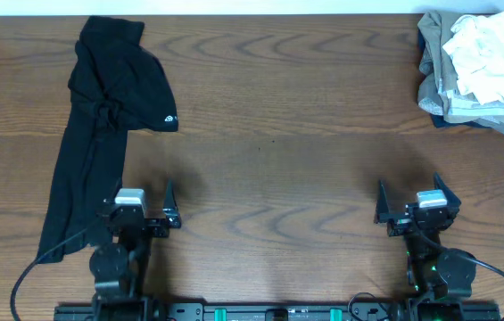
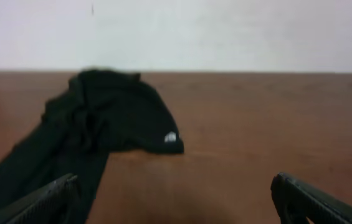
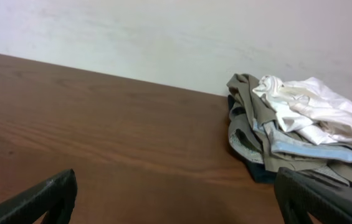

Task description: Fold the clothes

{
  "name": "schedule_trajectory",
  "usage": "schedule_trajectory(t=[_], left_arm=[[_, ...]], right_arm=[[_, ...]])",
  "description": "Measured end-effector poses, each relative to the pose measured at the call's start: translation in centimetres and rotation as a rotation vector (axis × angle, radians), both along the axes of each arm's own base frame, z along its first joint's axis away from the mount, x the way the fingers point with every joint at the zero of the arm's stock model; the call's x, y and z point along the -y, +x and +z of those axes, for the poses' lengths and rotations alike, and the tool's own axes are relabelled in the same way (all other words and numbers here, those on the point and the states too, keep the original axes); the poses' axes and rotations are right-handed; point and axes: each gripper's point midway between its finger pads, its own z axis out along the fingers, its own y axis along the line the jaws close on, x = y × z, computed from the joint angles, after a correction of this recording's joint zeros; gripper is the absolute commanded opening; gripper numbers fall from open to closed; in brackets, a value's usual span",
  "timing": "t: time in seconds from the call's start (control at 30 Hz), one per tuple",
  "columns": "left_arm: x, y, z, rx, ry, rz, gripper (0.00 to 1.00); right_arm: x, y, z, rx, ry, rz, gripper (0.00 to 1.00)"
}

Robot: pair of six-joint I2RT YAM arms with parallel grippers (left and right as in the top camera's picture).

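Observation:
My left gripper will next reach outward over the black garment and lower onto the bunched fold near its middle [image 1: 105, 111] [image 2: 86, 126], because the cloth stands raised there.
A black garment [image 1: 100, 125] with a small white logo lies crumpled along the table's left side; it also shows in the left wrist view [image 2: 95, 130]. A pile of clothes [image 1: 479, 71], white, beige and blue, sits at the back right, and shows in the right wrist view [image 3: 300, 130]. My left gripper [image 1: 140, 198] is open and empty at the front left, its left finger over the garment's lower edge; its fingers show in its wrist view [image 2: 176, 199]. My right gripper [image 1: 409, 198] is open and empty at the front right, seen also in its wrist view [image 3: 176, 196].
The brown wooden table [image 1: 278, 134] lies between the two garments. A white wall [image 3: 163, 31] stands behind the table's far edge. Black cables trail from both arm bases at the front edge.

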Motion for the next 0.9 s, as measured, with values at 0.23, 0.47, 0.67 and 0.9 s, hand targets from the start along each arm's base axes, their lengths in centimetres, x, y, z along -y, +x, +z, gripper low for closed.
schedule_trajectory(t=[0.23,0.47,0.67,0.9], left_arm=[[-0.6,0.6,0.5,-0.188,-0.028,0.038,0.98],[-0.8,4.1,6.3,-0.294,-0.03,0.043,0.98],[-0.9,6.9,7.7,-0.473,-0.034,0.044,0.98],[-1.1,9.9,8.5,-0.731,-0.033,0.04,0.98]], right_arm=[[-0.3,0.3,1.7,0.035,0.0,0.017,0.99],[-0.6,2.2,5.2,-0.049,0.003,0.035,0.99],[-1.6,6.5,10.2,-0.102,0.012,0.099,0.99],[-3.9,13.5,11.4,-0.316,0.058,0.239,0.99]])
